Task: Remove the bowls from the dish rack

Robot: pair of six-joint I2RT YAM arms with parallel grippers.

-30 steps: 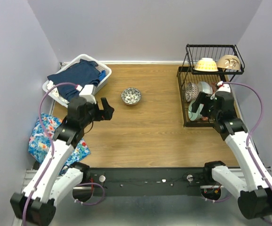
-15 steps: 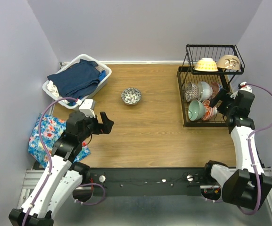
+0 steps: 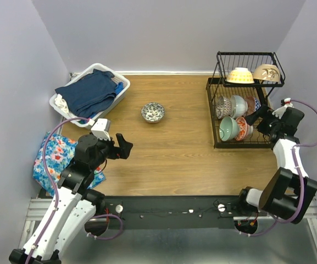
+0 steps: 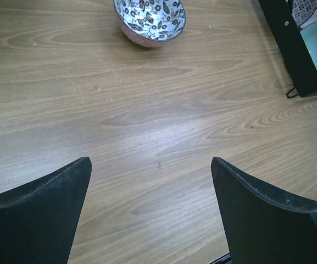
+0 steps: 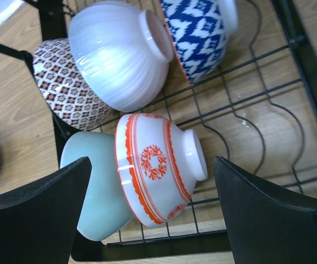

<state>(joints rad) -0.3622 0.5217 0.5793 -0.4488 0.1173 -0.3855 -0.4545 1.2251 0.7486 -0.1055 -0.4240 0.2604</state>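
My right gripper is above the red-orange bowl point(image 3: 243, 128) point(image 5: 160, 167) and should go down to it next, with one finger at the bowl's rim and one at the bowl's foot.
The black wire dish rack point(image 3: 218, 118) stands at the right. Its top tier holds a cream-yellow bowl point(image 3: 239, 75) and a beige bowl point(image 3: 266, 72). Its lower tier holds dark patterned, white, blue patterned, mint green point(image 5: 92, 181) and red-orange point(image 5: 158, 170) bowls on edge. My right gripper point(image 5: 151, 160) is open at the rack's right side point(image 3: 255, 116), its jaws either side of the red-orange bowl without touching it. A black-and-white patterned bowl point(image 3: 153, 112) stands upright on the table. My left gripper point(image 3: 124, 146) is open and empty over bare wood, well short of that bowl point(image 4: 149, 21).
A white laundry basket point(image 3: 123, 88) with dark blue clothes sits at the back left. A floral cloth point(image 3: 51, 159) lies at the left edge under the left arm. Walls close in the left, back and right sides.
My right gripper has moved from over the rack's front to the rack's right side, now facing the lower bowls. My left arm has drawn back toward the near edge.
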